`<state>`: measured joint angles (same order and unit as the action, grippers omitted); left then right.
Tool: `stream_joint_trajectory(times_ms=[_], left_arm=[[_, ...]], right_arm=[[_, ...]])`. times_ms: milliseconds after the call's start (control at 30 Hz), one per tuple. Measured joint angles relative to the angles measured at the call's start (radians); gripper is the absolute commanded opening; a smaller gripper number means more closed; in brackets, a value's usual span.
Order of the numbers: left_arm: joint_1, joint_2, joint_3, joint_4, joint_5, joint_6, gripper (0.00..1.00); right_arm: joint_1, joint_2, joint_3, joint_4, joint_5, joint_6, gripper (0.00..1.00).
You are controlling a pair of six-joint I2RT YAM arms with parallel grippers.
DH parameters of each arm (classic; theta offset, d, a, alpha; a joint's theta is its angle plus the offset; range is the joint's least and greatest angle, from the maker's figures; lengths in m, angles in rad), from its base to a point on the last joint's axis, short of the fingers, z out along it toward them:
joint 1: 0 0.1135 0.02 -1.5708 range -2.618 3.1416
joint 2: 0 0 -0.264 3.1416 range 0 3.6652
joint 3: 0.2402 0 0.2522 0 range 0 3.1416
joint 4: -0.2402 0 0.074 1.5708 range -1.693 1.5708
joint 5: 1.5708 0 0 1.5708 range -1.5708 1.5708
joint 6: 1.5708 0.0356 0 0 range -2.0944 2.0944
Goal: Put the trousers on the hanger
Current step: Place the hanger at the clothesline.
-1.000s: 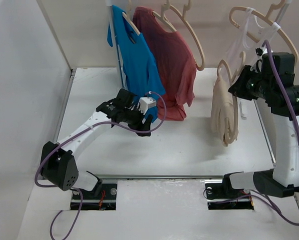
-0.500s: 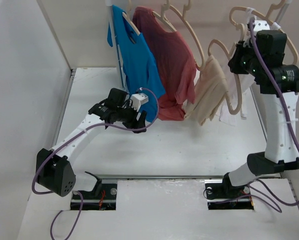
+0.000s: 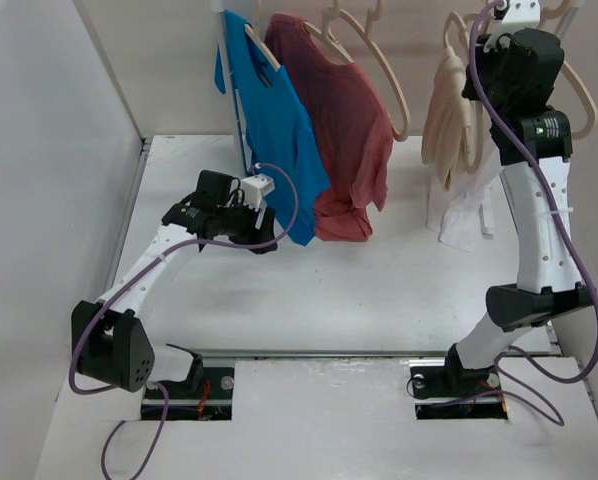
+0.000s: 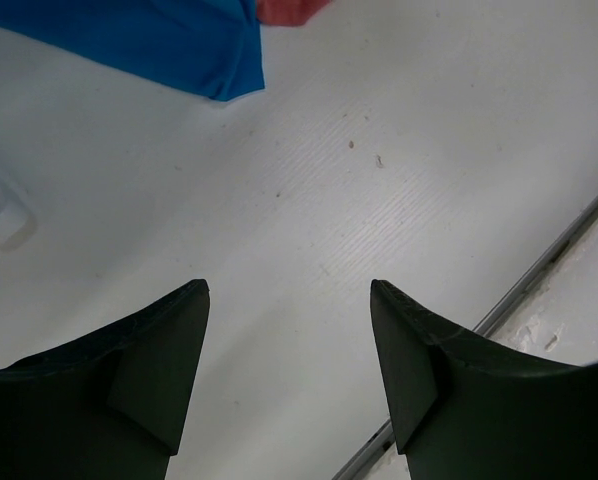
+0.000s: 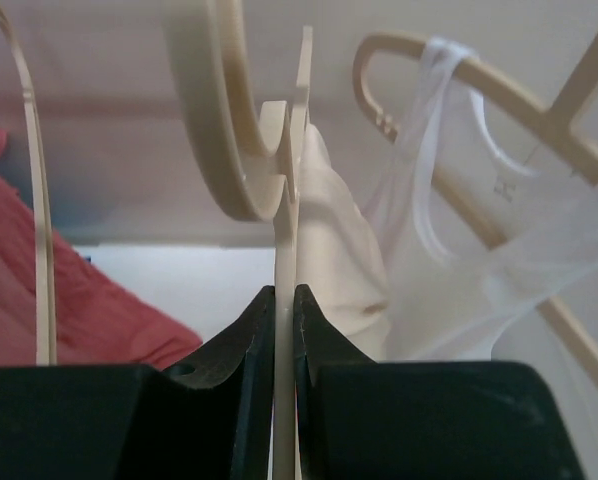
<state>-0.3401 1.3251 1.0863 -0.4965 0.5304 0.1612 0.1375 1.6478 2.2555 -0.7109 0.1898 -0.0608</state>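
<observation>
I will move my right gripper outward and to the left in the top view, into the gap [image 3: 423, 22] beside the empty hanger, and release, as the trousers [image 3: 442, 115] hang folded.
The beige trousers [image 3: 442, 115] hang folded over the pale wooden hanger [image 3: 451, 30], high at the back right by the rail. My right gripper [image 3: 482, 72] is shut on the hanger; in the right wrist view its fingers [image 5: 259, 330] pinch the hanger's thin edge [image 5: 285, 215], and the trousers [image 5: 344, 250] hang just behind. My left gripper [image 3: 262, 242] hovers low over the table by the hem of the blue T-shirt [image 3: 279, 130]. It is open [image 4: 289, 300] with only bare table between its fingers.
A dull red T-shirt [image 3: 344, 120] hangs next to the blue one at the back. A white vest [image 3: 461, 212] on its own hanger [image 3: 582, 92] hangs right behind the trousers. An empty hanger [image 3: 391, 85] hangs between. A white wall [image 3: 49, 200] closes the left side.
The right arm has raised the hanger with the trousers up and back to the rail. The left arm has drawn back to the left, still open.
</observation>
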Motion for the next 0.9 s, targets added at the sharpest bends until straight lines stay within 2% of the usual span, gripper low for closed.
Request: stream_joint_trajectory(times_ms=[433, 600, 833, 867, 900], left_arm=[[0.136, 0.052, 0.011, 0.016, -0.011, -0.02, 0.61], [0.157, 0.106, 0.038, 0.021, -0.013, -0.031, 0.61], [0.162, 0.133, 0.055, 0.027, -0.013, -0.033, 0.61], [0.163, 0.133, 0.055, 0.028, -0.013, -0.033, 0.61], [0.164, 0.133, 0.055, 0.029, -0.013, -0.033, 0.61]], right_arm=[[-0.006, 0.178, 0.074, 0.248, -0.043, -0.049, 0.0], [-0.006, 0.28, 0.171, 0.279, -0.048, -0.046, 0.0], [-0.006, 0.296, 0.171, 0.289, -0.043, -0.016, 0.0], [-0.006, 0.296, 0.171, 0.29, -0.04, -0.009, 0.01], [-0.006, 0.296, 0.171, 0.288, -0.037, 0.002, 0.09]])
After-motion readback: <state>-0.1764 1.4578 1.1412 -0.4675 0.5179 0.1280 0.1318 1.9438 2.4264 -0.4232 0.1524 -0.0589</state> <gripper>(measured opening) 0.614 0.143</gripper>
